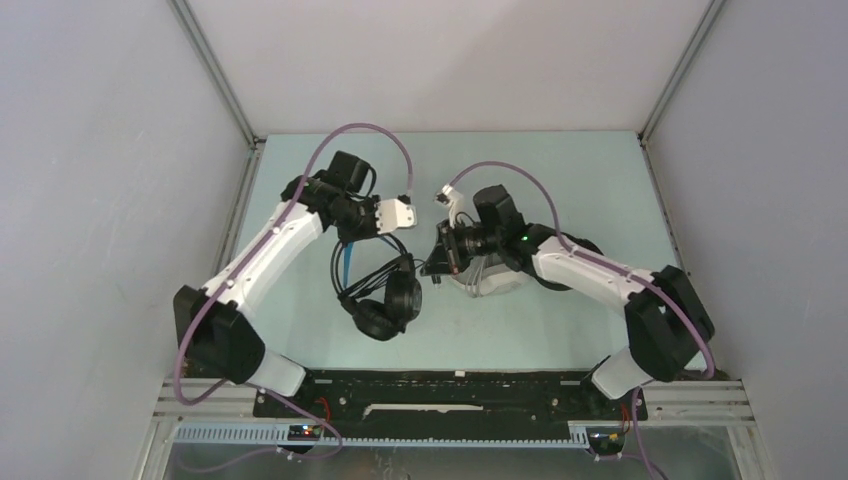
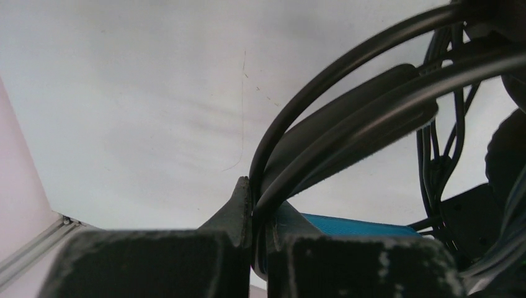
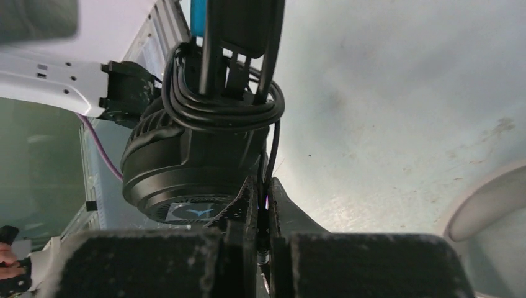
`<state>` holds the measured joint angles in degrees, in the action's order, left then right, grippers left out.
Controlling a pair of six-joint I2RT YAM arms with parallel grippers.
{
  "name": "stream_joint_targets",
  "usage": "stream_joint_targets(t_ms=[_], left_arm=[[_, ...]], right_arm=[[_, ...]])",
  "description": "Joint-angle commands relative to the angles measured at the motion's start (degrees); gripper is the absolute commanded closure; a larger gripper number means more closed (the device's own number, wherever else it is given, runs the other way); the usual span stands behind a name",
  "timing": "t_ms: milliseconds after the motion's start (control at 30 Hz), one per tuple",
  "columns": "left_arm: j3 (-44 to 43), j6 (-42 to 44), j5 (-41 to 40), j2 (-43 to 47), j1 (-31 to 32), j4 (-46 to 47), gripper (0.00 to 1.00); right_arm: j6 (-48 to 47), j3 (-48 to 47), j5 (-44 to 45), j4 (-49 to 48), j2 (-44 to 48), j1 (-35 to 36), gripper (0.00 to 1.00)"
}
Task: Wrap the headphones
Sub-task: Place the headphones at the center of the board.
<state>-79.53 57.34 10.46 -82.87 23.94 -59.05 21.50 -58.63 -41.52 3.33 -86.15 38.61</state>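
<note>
My right gripper will next go down to the bare tabletop beside the ear cups and let go of the cable's loose end, because that spot is below and the coil [image 3: 223, 108] is tight.
The black headphones with a blue headband [image 1: 383, 300] hang over the middle of the table, ear cups low. My left gripper [image 1: 345, 243] is shut on the headband's black arches [image 2: 322, 133]; the blue band [image 2: 347, 225] shows just behind my fingers. The thin cable is coiled several times around the band above an ear cup [image 3: 186, 167]; the coil [image 3: 223, 108] sits tight. My right gripper [image 1: 438, 262] is shut on the cable's loose end [image 3: 273, 155], just right of the ear cups. The white-grey headphones [image 1: 492, 282] lie under the right arm, also showing in the right wrist view [image 3: 490, 208].
A dark shape [image 1: 578, 262] lies on the table under the right forearm; I cannot tell what it is. Grey walls [image 1: 120, 200] close in the pale green table [image 1: 300, 170] on both sides and the back.
</note>
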Motion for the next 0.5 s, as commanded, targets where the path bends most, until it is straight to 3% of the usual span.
stream_joint_targets(t_ms=[0, 167, 467], left_arm=[[2.4, 9.7, -12.4, -4.6, 1.1, -1.7, 1.0], [5.4, 12.9, -15.6, -6.3, 1.8, 8.9, 0.98], [11.6, 12.2, -8.8, -4.4, 3.8, 23.3, 0.74]], right_arm=[[6.1, -4.0, 2.7, -5.5, -3.0, 1.4, 1.0], [12.0, -4.0, 6.1, -8.5, -6.5, 3.2, 1.0], [22.1, -3.9, 9.6, -15.9, -11.6, 5.6, 1.0]])
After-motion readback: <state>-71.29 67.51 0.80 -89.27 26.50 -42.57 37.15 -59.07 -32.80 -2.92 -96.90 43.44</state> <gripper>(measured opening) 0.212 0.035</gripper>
